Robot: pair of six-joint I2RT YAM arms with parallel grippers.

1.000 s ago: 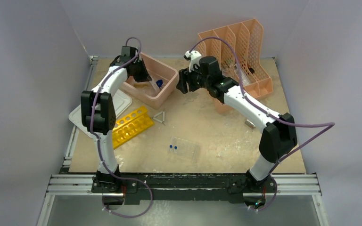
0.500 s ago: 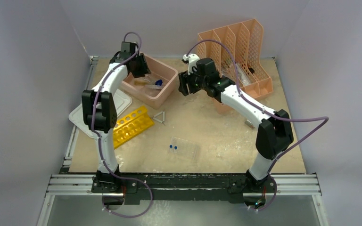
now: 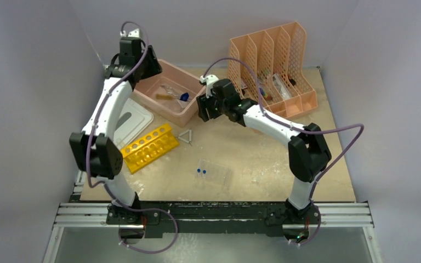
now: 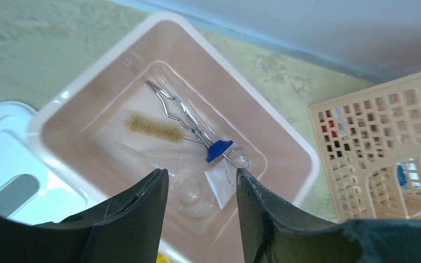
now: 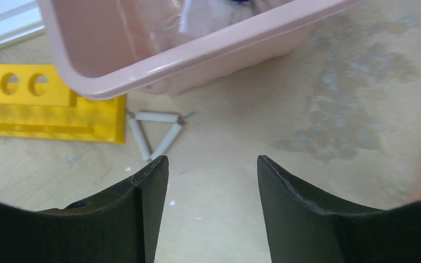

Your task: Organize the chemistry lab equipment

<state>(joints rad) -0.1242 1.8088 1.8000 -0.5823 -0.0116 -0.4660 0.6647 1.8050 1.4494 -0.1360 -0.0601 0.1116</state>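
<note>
My right gripper moves back and down onto the side of the wire triangle (image 3: 186,136) farthest from the rack next, since the table lies bare there.
Metal tongs (image 4: 178,112) lie in the pink tub (image 3: 192,107) beside a bristle brush (image 4: 153,129), a blue cap (image 4: 219,149) and clear pieces. My left gripper (image 4: 202,178) hangs open above the tub (image 4: 104,63) with nothing between its fingers; from above it (image 3: 140,60) is over the tub's far left corner. My right gripper (image 5: 212,164) is open and empty over bare table, just off the tub's right side (image 3: 202,108). The yellow rack (image 3: 149,147) stands upright, the wire triangle (image 3: 186,136) beside it. A clear tray (image 3: 219,175) with tiny blue-capped vials (image 3: 200,171) sits nearer.
A peach slotted file holder (image 3: 274,66) stands at the back right with small items in its slots. The tub's pale lid (image 3: 134,118) lies left of the tub, partly under the rack. A small white printed card lies on the table's right side.
My left gripper has opened and risen up and back out of the tub, leaving its contents there. My right arm has moved down, closer to the table.
</note>
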